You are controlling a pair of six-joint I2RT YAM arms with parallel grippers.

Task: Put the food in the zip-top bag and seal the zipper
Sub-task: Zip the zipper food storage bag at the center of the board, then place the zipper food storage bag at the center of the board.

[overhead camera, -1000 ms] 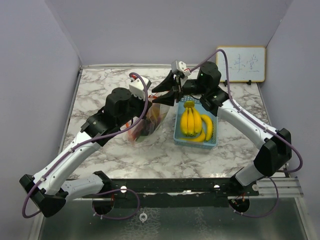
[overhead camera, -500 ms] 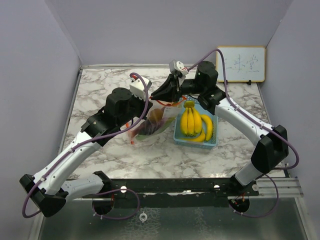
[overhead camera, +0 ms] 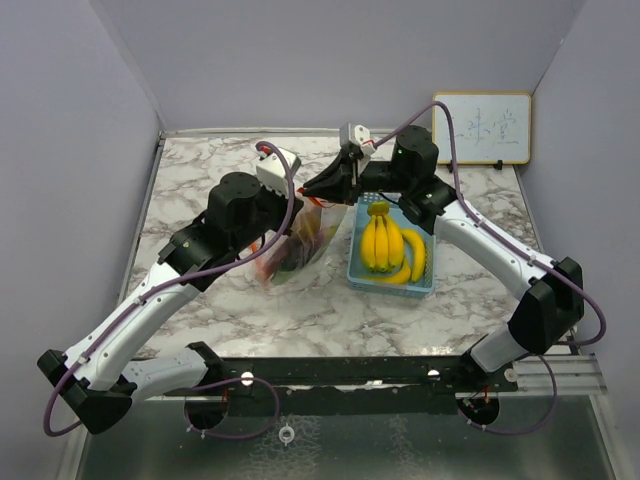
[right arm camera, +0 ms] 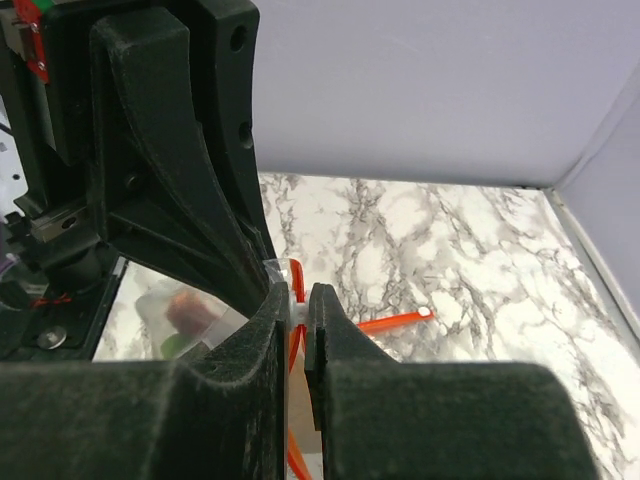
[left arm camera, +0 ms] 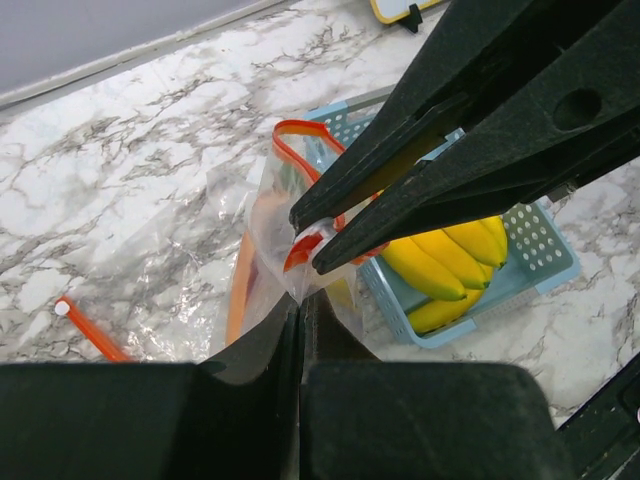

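My right gripper is going to pull the slider next, away from my left gripper and toward the basket, all the way to the zipper's end [overhead camera: 341, 205].
The clear zip-top bag [overhead camera: 295, 250] hangs upright between both grippers, left of the basket. Its orange zipper [left arm camera: 300, 140] runs along the top. My left gripper [left arm camera: 300, 298] is shut on the bag's top edge. My right gripper [right arm camera: 298, 292] is shut on the white zipper slider [left arm camera: 313, 231], right beside the left fingers [right arm camera: 190, 190]. A reddish piece [right arm camera: 185, 308] and something green show blurred through the plastic. A bunch of yellow bananas [overhead camera: 381, 243] lies in the light-blue basket [overhead camera: 352, 268], outside the bag.
A small whiteboard [overhead camera: 482, 128] leans on the back wall at the right. An orange strip with a white tip [left arm camera: 88, 328] lies on the marble table [overhead camera: 200, 170] beyond the bag. Purple walls close in the left, back and right sides.
My right gripper has closed from open onto the slider at the bag's top. The bag tilted toward the basket, then came back upright. The left gripper kept its hold.
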